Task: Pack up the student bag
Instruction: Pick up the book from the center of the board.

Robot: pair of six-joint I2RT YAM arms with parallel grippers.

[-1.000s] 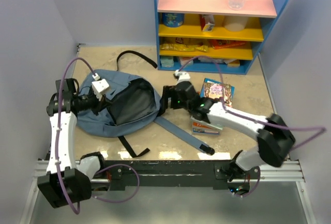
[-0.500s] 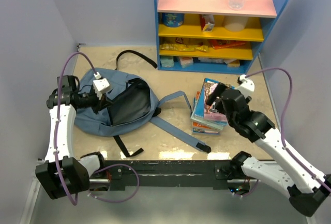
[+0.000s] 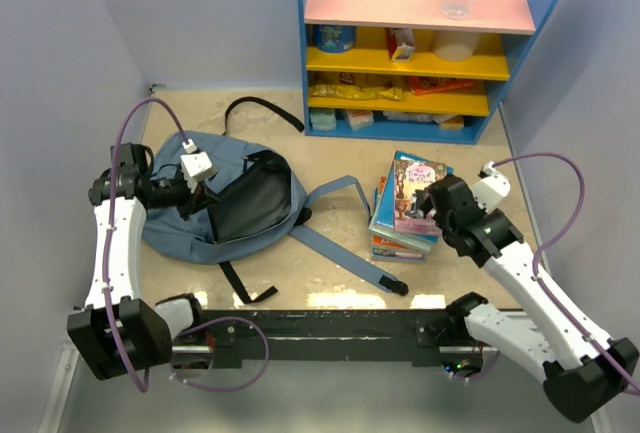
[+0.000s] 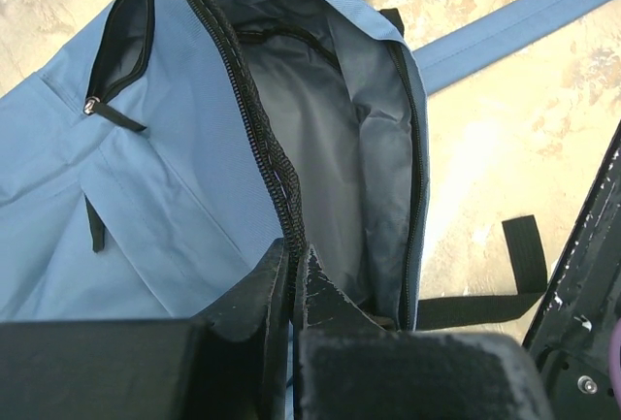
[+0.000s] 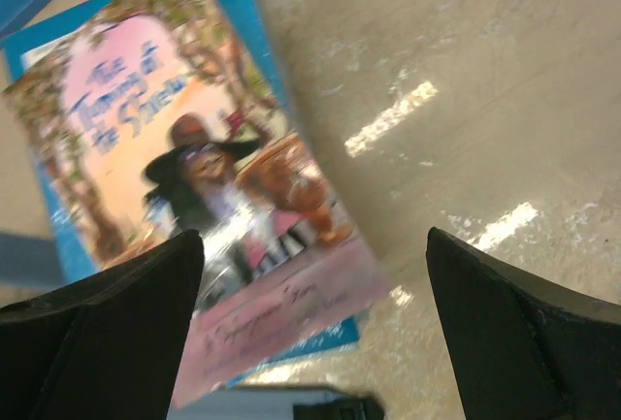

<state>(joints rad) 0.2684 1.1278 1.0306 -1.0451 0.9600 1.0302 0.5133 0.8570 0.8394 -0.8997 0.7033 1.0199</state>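
My right gripper will next turn and shift outward and down onto the pink picture book's free long edge, since that edge lies slanted between its open fingers.
The student bag, a grey-blue backpack, lies on the table's left side with its main pocket unzipped and its dark lining showing. My left gripper is shut on the zipper edge of the bag's opening, and the left wrist view shows the black zipper tape pinched between the fingers. My right gripper hangs open over a stack of colourful books. In the right wrist view the top book's pink cover lies below the wide-spread right gripper, nothing held.
A blue shelf unit with bottles, cans and snack packs stands at the back. The bag's padded shoulder strap stretches across the table between bag and books. A black webbing loop lies behind the bag. Walls close in left and right.
My right arm has swung away from the bag's mouth to the right, over the book stack, and its jaws have opened wide. The left gripper keeps its hold on the bag's zipper edge.
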